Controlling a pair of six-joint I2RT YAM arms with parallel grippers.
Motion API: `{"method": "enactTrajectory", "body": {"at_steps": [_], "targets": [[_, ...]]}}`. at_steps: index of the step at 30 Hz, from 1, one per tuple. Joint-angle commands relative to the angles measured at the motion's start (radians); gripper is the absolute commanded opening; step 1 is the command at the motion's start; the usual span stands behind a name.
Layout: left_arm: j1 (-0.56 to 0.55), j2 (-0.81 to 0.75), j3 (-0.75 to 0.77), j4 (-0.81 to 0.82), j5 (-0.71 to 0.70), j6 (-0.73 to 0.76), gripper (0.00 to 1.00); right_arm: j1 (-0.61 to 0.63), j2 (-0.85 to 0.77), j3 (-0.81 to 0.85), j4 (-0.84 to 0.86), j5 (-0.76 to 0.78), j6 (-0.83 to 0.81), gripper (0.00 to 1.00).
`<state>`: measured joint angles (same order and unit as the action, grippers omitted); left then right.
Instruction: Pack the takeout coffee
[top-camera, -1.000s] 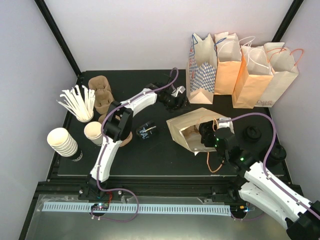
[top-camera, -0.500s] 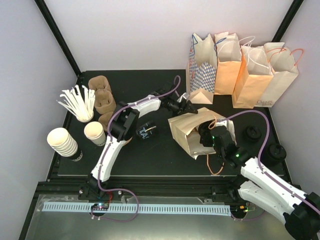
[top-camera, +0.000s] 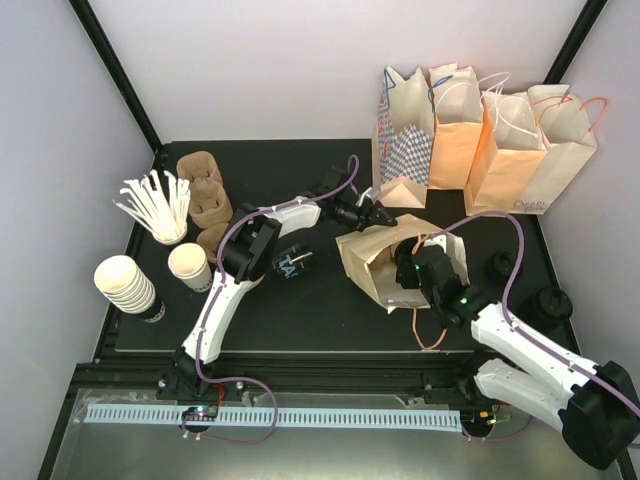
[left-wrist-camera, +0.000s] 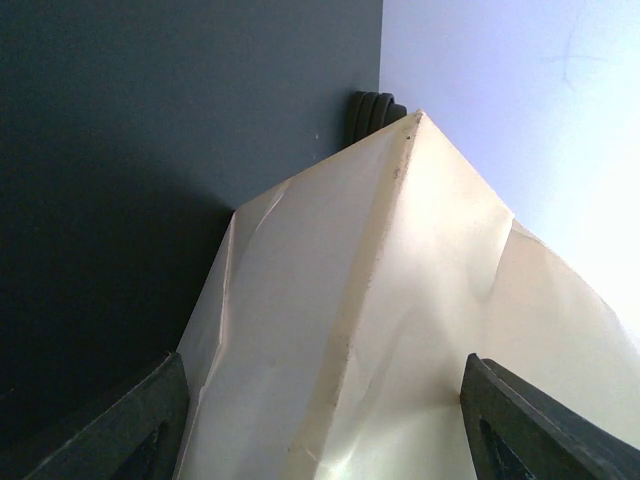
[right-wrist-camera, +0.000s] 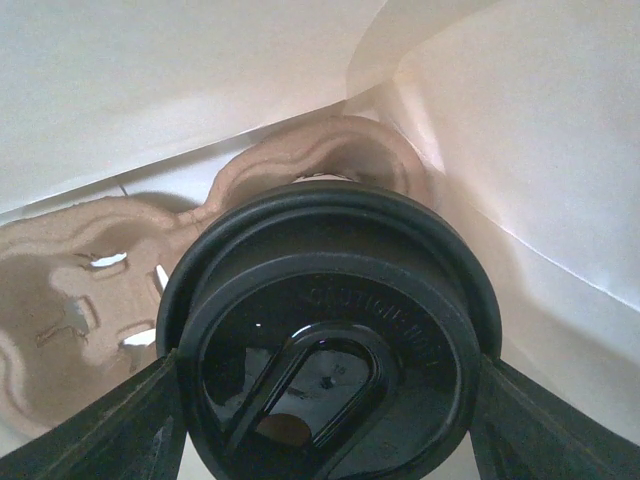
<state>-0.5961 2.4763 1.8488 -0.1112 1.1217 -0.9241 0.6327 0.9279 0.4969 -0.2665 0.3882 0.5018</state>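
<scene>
The right gripper swings outward next, tilting fingers-down with the lid until the bag stands, and opens, since the brown paper bag lies on its side.
A brown paper bag lies on its side on the black table, mouth facing toward my base. My right gripper reaches into that mouth. In the right wrist view its fingers press both sides of the round black lid of the takeout coffee, so the gripper is shut on it; the cup's body is hidden below the lid. Behind it sits a brown pulp carrier inside the bag. My left gripper is at the bag's upper back edge, open, its jaws straddling a creased fold of the bag.
Several paper bags stand at the back right. A black cup with pale lettering lies left of the bag. Far left: stacked cream cups, a single cup, stirrers, pulp carriers. Black lids sit at right.
My left gripper came forward and right from behind the bag onto its upper edge, narrowing slightly. My right gripper pushed the lidded cup deeper into the bag's mouth.
</scene>
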Motion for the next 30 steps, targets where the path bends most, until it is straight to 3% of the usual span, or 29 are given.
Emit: {"method": "enactTrajectory", "body": {"at_steps": [1,12,17,30], "targets": [[-0.028,0.022,-0.025,0.128,0.107,-0.091,0.77,0.0,0.04,0.006,0.035,0.007,-0.022,0.16],[-0.068,0.026,-0.072,0.359,0.142,-0.255,0.76,-0.001,0.235,0.139,-0.093,-0.015,-0.024,0.19],[-0.075,0.03,-0.086,0.464,0.154,-0.327,0.76,-0.1,0.342,0.246,-0.21,-0.174,0.001,0.21],[-0.076,-0.004,-0.155,0.45,0.158,-0.284,0.74,-0.279,0.619,0.557,-0.439,-0.42,-0.129,0.25]]}}
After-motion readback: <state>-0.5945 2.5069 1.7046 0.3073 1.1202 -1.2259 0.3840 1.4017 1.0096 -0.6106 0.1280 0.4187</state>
